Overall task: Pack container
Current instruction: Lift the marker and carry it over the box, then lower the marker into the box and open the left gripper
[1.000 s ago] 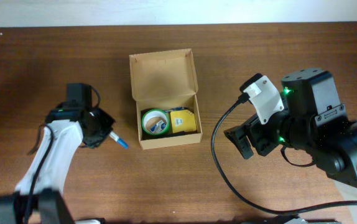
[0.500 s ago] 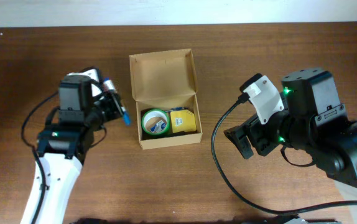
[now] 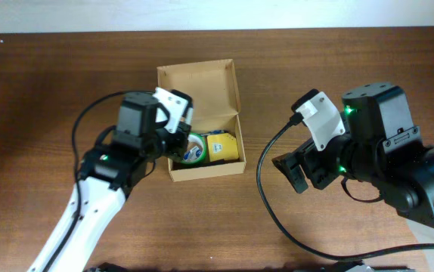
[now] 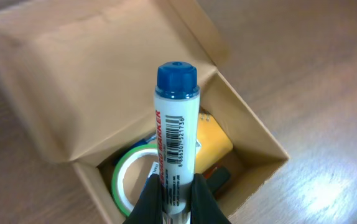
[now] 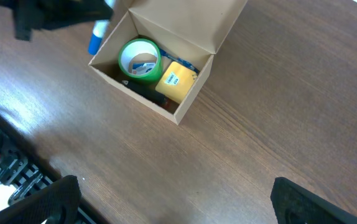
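Note:
My left gripper holds the marker, which points crosswise toward the container's lid. Next, it will turn and move down to the part inside the container's near side (image 3: 211,162) (image 4: 233,186) and release the marker.
The tan cardboard container (image 3: 206,170) stands open at the table's middle, its flap lid (image 3: 198,89) folded back. Inside lie a green tape roll (image 3: 189,147), a yellow item (image 3: 222,147) and a dark item (image 5: 142,92). My left gripper (image 3: 173,138) is at the container's left wall, shut on a white marker with a blue cap (image 4: 177,124), held above the tape roll (image 4: 132,177) with the cap pointing toward the lid (image 4: 85,68). My right gripper (image 3: 296,172) is open and empty over bare table to the right of the container (image 5: 197,87).
The table is dark brown wood (image 3: 338,68). A black cable (image 3: 266,196) loops from the right arm across the table to the right of the container. A pale wall strip (image 3: 217,13) runs along the far edge.
My left arm has lifted the marker off the table at the left and carried it right to the container's left wall. The right arm has not moved.

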